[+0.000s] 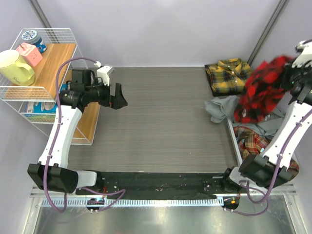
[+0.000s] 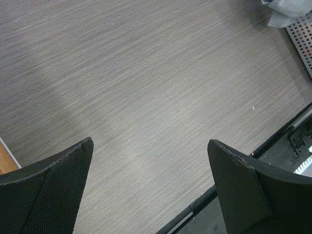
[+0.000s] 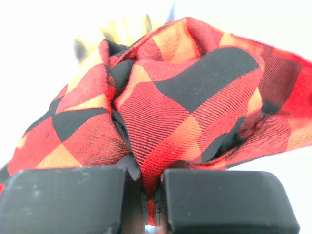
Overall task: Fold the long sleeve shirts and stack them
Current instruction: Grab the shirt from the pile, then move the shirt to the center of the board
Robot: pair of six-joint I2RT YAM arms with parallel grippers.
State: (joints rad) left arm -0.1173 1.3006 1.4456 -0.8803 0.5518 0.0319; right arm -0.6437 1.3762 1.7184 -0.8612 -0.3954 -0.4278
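My left gripper should go down to the right in the top view, over bare tabletop, to meet the check shirt, as only my right gripper holds the check shirt (image 1: pixel 261 87).
A red-and-black check shirt (image 1: pixel 261 87) hangs bunched at the far right, lifted above the pile. My right gripper (image 1: pixel 292 68) is shut on a fold of it; in the right wrist view the red cloth (image 3: pixel 185 107) is pinched between the two fingers (image 3: pixel 224 200). A folded yellow-and-black plaid shirt (image 1: pixel 228 75) lies at the table's back right. A grey shirt (image 1: pixel 222 108) is crumpled next to it, and an orange-brown plaid shirt (image 1: pixel 252 141) lies below. My left gripper (image 1: pixel 118 97) hovers open over the left of the table (image 2: pixel 146 97), nothing between its fingers (image 2: pixel 243 190).
A white wire shelf (image 1: pixel 48 48) at the left holds a yellow-green mug (image 1: pixel 15 67), a pink box (image 1: pixel 30 52) and a blue tin (image 1: pixel 33 37). A perforated tray edge (image 2: pixel 302 34) shows at the right. A black rail (image 1: pixel 156 185) runs along the near edge.
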